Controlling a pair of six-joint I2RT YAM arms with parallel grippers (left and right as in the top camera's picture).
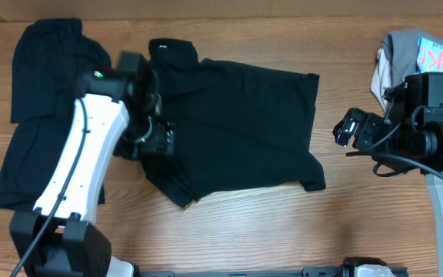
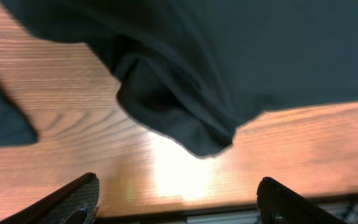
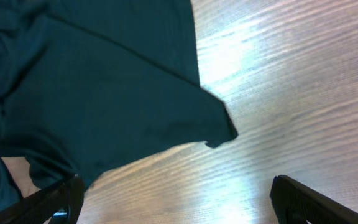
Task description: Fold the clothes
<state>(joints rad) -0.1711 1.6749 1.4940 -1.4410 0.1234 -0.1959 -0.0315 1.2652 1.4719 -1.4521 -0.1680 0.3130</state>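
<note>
I'll move my right gripper down, back and inward onto that jutting corner [image 1: 312,179] next.
A black shirt [image 1: 237,123] lies spread flat in the middle of the wooden table, collar at the back left. A second black garment [image 1: 44,92] lies at the far left, partly under my left arm. My left gripper [image 1: 160,142] hovers over the shirt's left edge. In the left wrist view a bunched fold of the shirt [image 2: 179,106] lies ahead of my left gripper [image 2: 179,196], which is open and empty. My right gripper [image 1: 352,129] stands open just right of the shirt. In the right wrist view the shirt's corner [image 3: 219,130] lies ahead of my right gripper [image 3: 176,199], over bare wood.
A pale pile of beige, grey and light-blue printed clothes [image 1: 414,58] sits at the back right, beside my right arm. The table's front edge [image 2: 229,214] shows just below my left fingers [image 2: 73,199].
</note>
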